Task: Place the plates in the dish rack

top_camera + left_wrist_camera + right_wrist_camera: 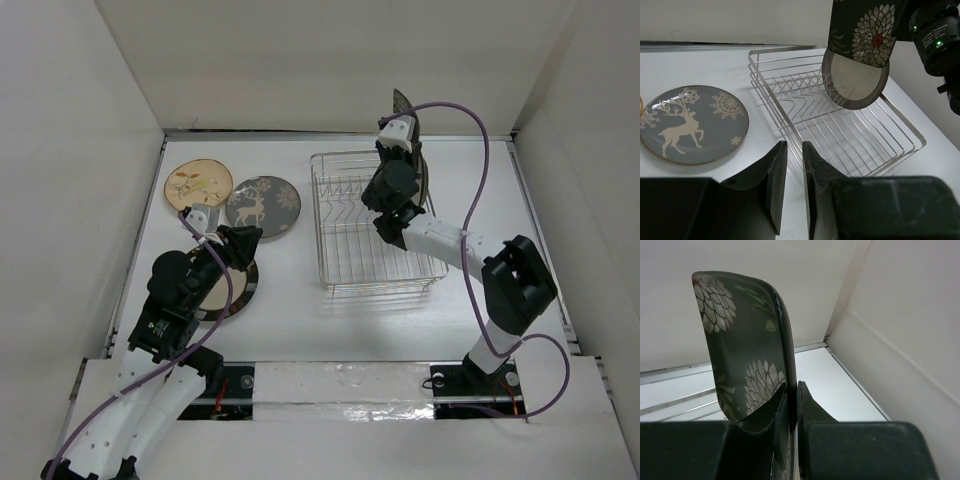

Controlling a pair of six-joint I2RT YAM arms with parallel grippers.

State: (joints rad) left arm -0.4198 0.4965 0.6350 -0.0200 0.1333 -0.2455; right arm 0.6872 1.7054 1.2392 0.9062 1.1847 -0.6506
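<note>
The black square plate, still above the rack's wires, comes down next in my right gripper and moves slightly back beside the standing cream-centred plate.
My right gripper (791, 385) (408, 150) is shut on the edge of the black square plate with white flowers (745, 355) (862, 30). It holds that plate upright over the far right end of the dish rack (383, 284) (790, 48). A cream-centred plate with a dark rim (855, 82) stands tilted in the rack just below it. My left gripper (793, 145) (240, 240) hovers with its jaws a narrow gap apart and nothing between them. It is above a second cream-centred plate (232, 292). The deer plate (263, 207) (690, 125) and the tan floral plate (198, 186) lie flat left of the rack.
White walls close in the table on the left, back and right; the right wall (900, 330) stands close to the held plate. Purple cables (480, 130) loop off both arms. A metal strip (340, 385) runs along the near edge between the bases.
</note>
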